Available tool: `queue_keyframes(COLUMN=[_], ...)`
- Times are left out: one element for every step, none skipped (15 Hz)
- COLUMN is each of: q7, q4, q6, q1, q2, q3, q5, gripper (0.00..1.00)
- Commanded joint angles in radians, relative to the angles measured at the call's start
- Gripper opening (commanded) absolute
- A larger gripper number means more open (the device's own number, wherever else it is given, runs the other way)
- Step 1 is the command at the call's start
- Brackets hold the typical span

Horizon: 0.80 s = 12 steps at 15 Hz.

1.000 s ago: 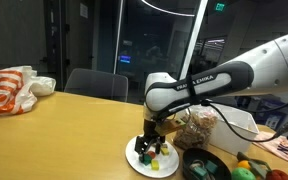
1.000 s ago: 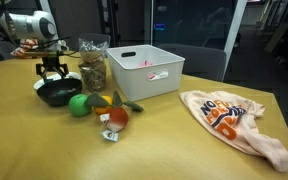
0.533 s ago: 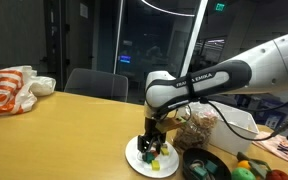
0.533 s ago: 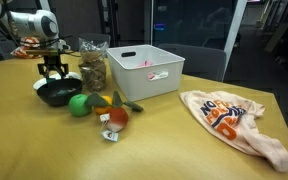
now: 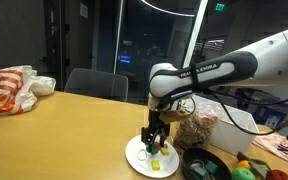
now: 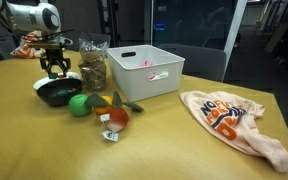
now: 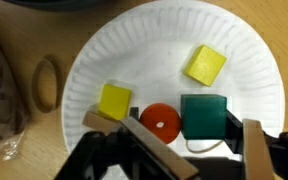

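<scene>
The green block needs to go into the black bowl (image 5: 205, 165) next, where similar green pieces are. I will raise my gripper from the white paper plate, carry the block across and lower it inside.
My gripper (image 7: 189, 135) hangs just above a white paper plate (image 7: 239, 45) and is shut with a green block (image 7: 204, 113) and a red disc (image 7: 160, 120) side by side between its finger pads. Two yellow blocks (image 7: 115, 99) (image 7: 205, 65) lie loose on the plate. In both exterior views the gripper (image 5: 156, 138) (image 6: 55, 72) hovers a little above the plate (image 5: 137, 160); the green block and red disc it holds can be seen there.
A black bowl (image 6: 56, 95) (image 5: 204, 167) sits beside the plate, with a bag of rubber bands (image 6: 92, 72), a white bin (image 6: 144, 70), a green ball (image 6: 79, 104) and other toy food nearby. An orange-printed bag (image 6: 229, 115) lies on the table. A rubber band (image 7: 46, 85) lies beside the plate.
The gripper has risen from plate level to a little above the plate. The arm's elbow has lifted with it.
</scene>
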Motion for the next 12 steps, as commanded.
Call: queue_keyframes(q7=[0.027,0.035,0.045,0.055,0.062,0.063,0.065,0.065,0.068,0.067,0.063,0.060], q4=[0.007,0.001,-0.008,-0.018,-0.032,-0.053,-0.072,-0.098,-0.129,-0.164,-0.203,-0.238], q6=[-0.095,-0.122,-0.152,-0.179,-0.201,-0.221,-0.234,-0.248,-0.257,-0.264,-0.270,-0.273], q1=[-0.019,-0.026,-0.033,-0.042,-0.053,-0.067,-0.079,-0.096,-0.110,-0.125,-0.140,-0.152], q2=[-0.079,-0.103,-0.125,-0.148,-0.175,-0.204,-0.226,-0.252,-0.275,-0.301,-0.326,-0.348], q3=[-0.023,-0.031,-0.040,-0.047,-0.052,-0.055,-0.059,-0.061,-0.064,-0.065,-0.066,-0.067], q5=[0.037,0.040,0.040,0.041,0.048,0.057,0.062,0.079,0.097,0.119,0.142,0.160], gripper=[0.53,0.53,0.53,0.53,0.53,0.53,0.53,0.53,0.53,0.53,0.53,0.53])
